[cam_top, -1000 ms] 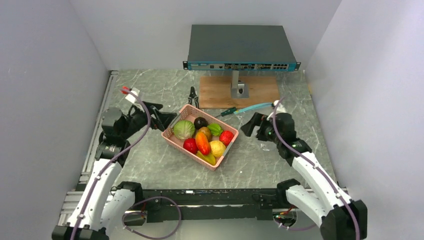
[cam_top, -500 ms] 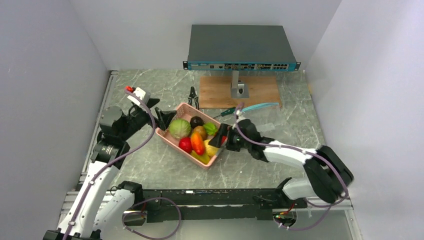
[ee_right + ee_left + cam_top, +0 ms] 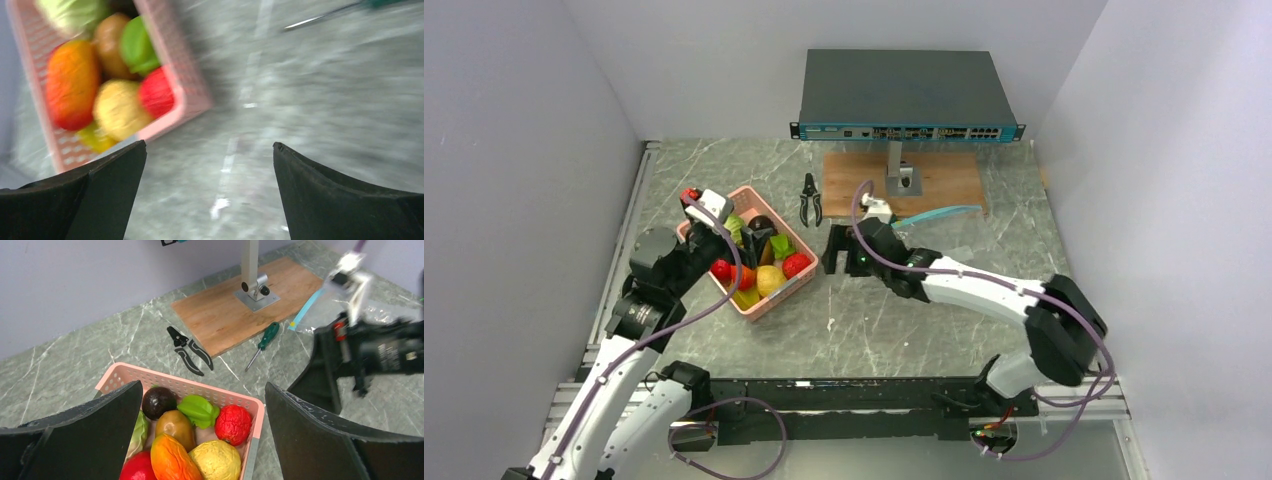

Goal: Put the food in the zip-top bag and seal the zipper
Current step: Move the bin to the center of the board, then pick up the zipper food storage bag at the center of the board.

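Observation:
The right gripper will turn away from the pink basket [image 3: 796, 285] and go down to the side edge of the clear bag, as its open fingers are above bare table.
The pink basket [image 3: 796, 285] sits left of centre and holds several fruits and vegetables, among them a red one [image 3: 233, 424], a yellow one [image 3: 215, 460] and a green one [image 3: 199, 409]. My left gripper [image 3: 754, 245] is open and hangs over the basket, with one finger on each side of the food [image 3: 202, 435]. My right gripper [image 3: 832, 250] is open and empty, just right of the basket, over bare table [image 3: 210, 190]. The clear zip-top bag [image 3: 372, 315] lies flat behind the right arm. Its teal zipper [image 3: 939, 213] also shows in the left wrist view [image 3: 306, 307].
A network switch [image 3: 904, 95] stands on a post on a wooden board [image 3: 944, 180] at the back. Black pliers [image 3: 809, 198] lie at the left edge of the board and a green-handled screwdriver [image 3: 266, 335] lies in front of it. Grey walls close in both sides.
The right arm swept left and the basket slid left across the table. The basket now sits under my open left gripper. The right wrist view is motion-blurred.

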`<state>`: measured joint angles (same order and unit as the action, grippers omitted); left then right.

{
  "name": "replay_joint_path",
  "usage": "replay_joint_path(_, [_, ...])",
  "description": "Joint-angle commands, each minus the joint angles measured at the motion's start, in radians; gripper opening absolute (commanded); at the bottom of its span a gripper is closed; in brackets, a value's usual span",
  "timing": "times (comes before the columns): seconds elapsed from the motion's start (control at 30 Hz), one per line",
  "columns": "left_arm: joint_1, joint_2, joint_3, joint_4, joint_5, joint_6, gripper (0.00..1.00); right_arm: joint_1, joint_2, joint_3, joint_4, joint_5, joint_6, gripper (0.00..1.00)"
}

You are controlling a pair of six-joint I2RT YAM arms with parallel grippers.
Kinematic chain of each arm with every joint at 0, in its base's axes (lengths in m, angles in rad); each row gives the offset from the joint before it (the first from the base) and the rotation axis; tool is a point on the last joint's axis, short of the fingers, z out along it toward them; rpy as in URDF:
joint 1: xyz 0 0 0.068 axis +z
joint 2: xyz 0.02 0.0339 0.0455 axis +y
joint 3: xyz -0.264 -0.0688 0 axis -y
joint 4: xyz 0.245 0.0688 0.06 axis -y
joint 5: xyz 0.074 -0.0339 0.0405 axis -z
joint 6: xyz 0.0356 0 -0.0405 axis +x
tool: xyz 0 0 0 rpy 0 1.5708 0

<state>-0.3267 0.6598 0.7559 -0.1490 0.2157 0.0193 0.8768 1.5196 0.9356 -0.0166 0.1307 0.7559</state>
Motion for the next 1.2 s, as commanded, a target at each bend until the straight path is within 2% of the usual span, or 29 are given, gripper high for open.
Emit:
replay_joint_path(0.0, [-0.006,0.012,0.028,0.001,0.011,0.009,0.99,-0.010,-0.142,0.005,-0.398,0.564,-0.177,1.00])
replay_joint_path(0.1, [-0.006,0.013,0.024,0.007,0.024,0.004,0.99,-0.033,-0.104,0.031,-0.557,0.811,-0.271,1.00])
replay_joint_path(0.27, [-0.006,0.019,0.031,-0.001,0.026,0.007,0.99,-0.081,0.134,0.120,-0.657,0.975,-0.419,1.00])
replay_joint_path(0.4, [-0.008,0.010,0.021,0.002,0.013,0.012,0.99,-0.120,0.320,0.177,-0.608,1.048,-0.516,1.00])
replay_joint_path(0.5, [-0.013,0.018,0.017,0.004,0.002,0.015,0.99,-0.155,0.387,0.202,-0.555,1.081,-0.528,0.99])
replay_joint_path(0.53, [-0.014,0.024,0.018,0.001,0.001,0.017,0.99,-0.163,0.401,0.204,-0.536,1.072,-0.538,0.94])
replay_joint_path(0.57, [-0.016,0.030,0.021,-0.002,0.002,0.017,0.99,-0.168,0.411,0.212,-0.537,1.063,-0.533,0.83])
replay_joint_path(0.7, [-0.020,0.056,0.027,-0.008,0.012,0.012,0.99,-0.133,0.407,0.196,-0.551,1.093,-0.474,0.00])
replay_joint_path(0.8, [-0.020,0.085,0.031,-0.005,0.038,0.001,0.99,-0.063,0.341,0.119,-0.453,1.087,-0.519,0.00])
replay_joint_path(0.9, [-0.021,0.163,0.056,-0.024,0.115,-0.011,0.99,0.014,0.208,0.011,-0.308,0.976,-0.571,0.00])
replay_joint_path(1.07, [-0.031,0.331,0.131,-0.074,0.333,-0.088,0.98,0.143,-0.129,-0.280,0.077,0.670,-0.684,0.00])
replay_joint_path(1.17, [-0.041,0.408,0.155,-0.075,0.445,-0.144,0.95,0.169,-0.284,-0.401,0.195,0.515,-0.669,0.00])
